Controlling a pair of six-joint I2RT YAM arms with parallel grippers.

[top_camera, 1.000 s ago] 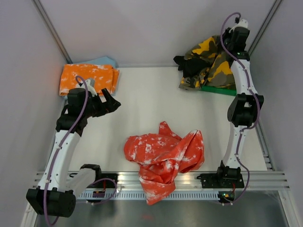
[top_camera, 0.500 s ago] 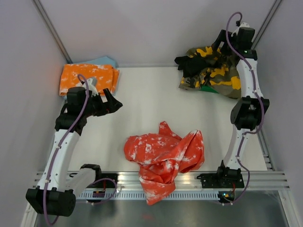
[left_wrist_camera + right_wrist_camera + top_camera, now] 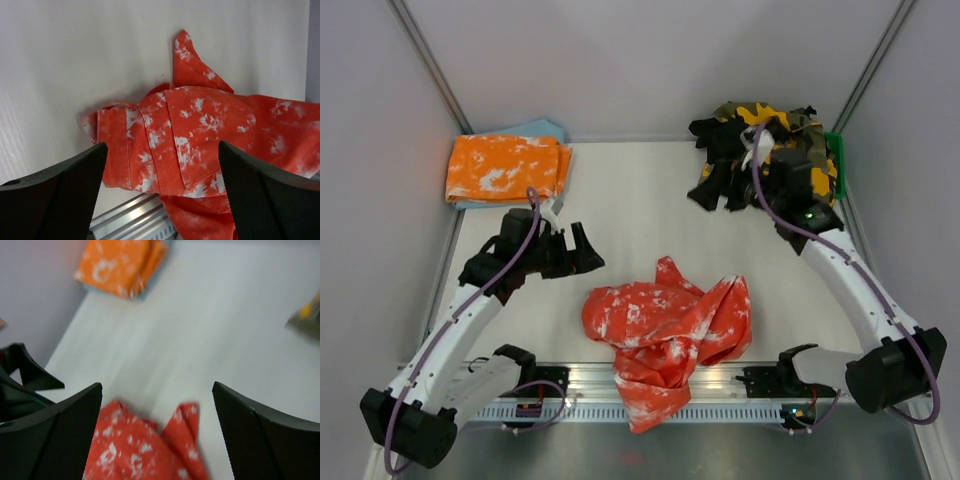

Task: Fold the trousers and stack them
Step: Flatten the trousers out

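Note:
The red trousers' corner nearest my left gripper lies loose on the table, so I will lower my left gripper and move it gently back onto that corner to close.
The red trousers (image 3: 665,330) with white splotches lie crumpled at the table's front middle, one part hanging over the front rail (image 3: 720,378). My left gripper (image 3: 590,253) hovers open just left of them. In the left wrist view the trousers (image 3: 200,130) fill the gap between that gripper's (image 3: 162,145) wide jaws, which touch nothing. My right gripper (image 3: 715,195) is open and empty, above the table in front of the back right pile. In its blurred wrist view the trousers (image 3: 135,450) lie below and beyond the open right gripper (image 3: 156,386).
A folded orange-and-white pair (image 3: 505,167) rests on a light blue cloth (image 3: 538,130) at the back left, also in the right wrist view (image 3: 122,265). A heap of camouflage and black clothes (image 3: 780,130) lies at the back right over a green object (image 3: 833,150). Walls close in three sides.
The right arm swung left and toward the front, from above the back right heap to its front edge, its gripper now open and the camouflage clothes dropped. The left gripper moved right, nearer the red trousers.

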